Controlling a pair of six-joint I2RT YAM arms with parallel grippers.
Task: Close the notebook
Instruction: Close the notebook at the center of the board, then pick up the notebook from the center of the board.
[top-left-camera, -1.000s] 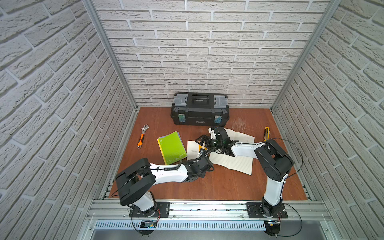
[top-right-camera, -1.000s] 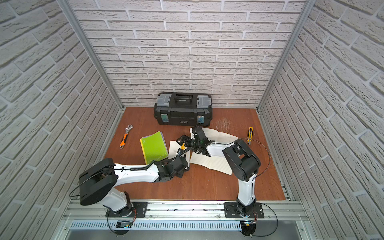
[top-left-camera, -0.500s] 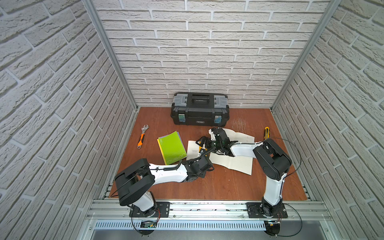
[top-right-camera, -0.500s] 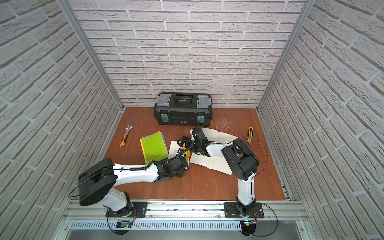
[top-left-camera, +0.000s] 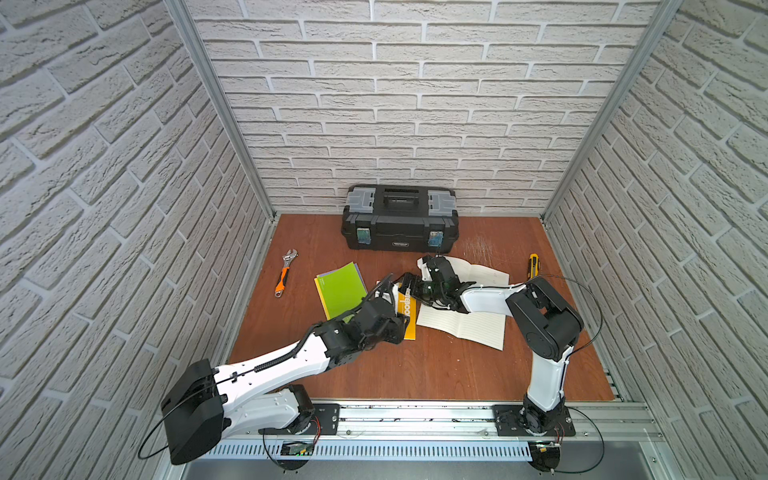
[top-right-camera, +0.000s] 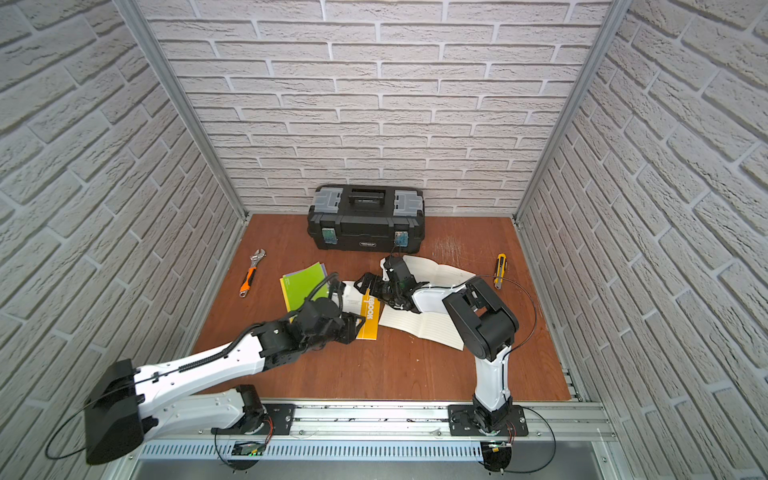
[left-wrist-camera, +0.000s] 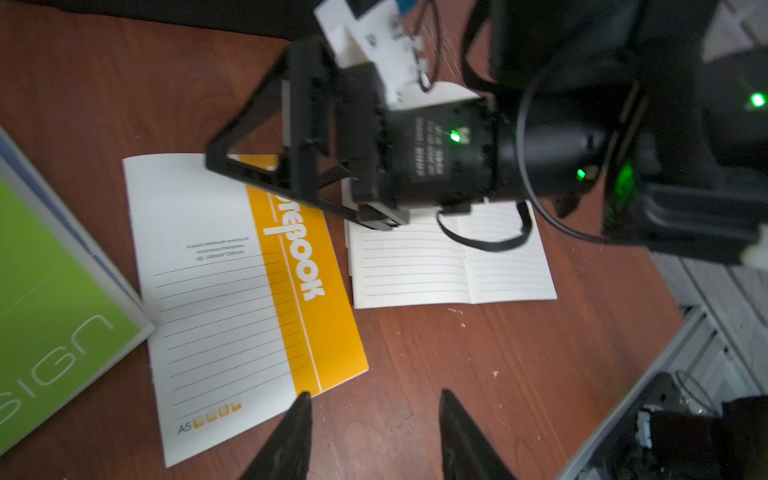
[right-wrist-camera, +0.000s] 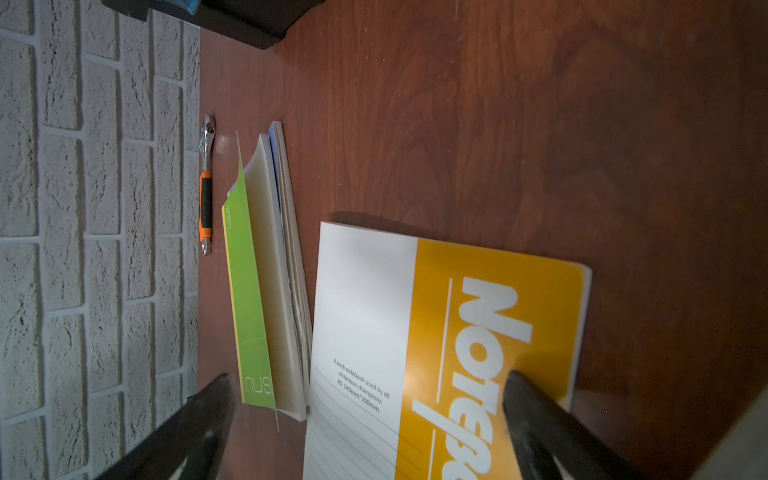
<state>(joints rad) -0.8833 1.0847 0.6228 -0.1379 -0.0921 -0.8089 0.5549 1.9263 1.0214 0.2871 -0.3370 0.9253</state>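
Observation:
My left gripper has only bare table between its open fingers. It needs to move down and toward the green notebook stack, onto the cover's near white corner (left-wrist-camera: 173, 454).
The white and orange notebook (top-left-camera: 409, 316) (left-wrist-camera: 232, 291) lies shut and flat on the table, cover up. My left gripper (left-wrist-camera: 374, 395) (top-left-camera: 401, 324) is open well above its near orange corner, with nothing between the fingers. My right gripper (right-wrist-camera: 370, 386) (top-left-camera: 405, 286) is open wide over the notebook's far end, one fingertip (right-wrist-camera: 523, 395) over the orange band. Right beside it, a second booklet (top-left-camera: 469, 328) (left-wrist-camera: 415, 270) lies open with lined pages up, partly under the right arm.
A green notebook stack (top-left-camera: 340, 289) lies just left of the notebook. An orange-handled wrench (top-left-camera: 284, 274) lies further left, a black toolbox (top-left-camera: 399, 224) stands at the back wall and a yellow utility knife (top-left-camera: 532, 266) lies at the right. Brick walls close three sides.
My left gripper has moved left, still open, above the notebook's near end. The right arm has hardly moved.

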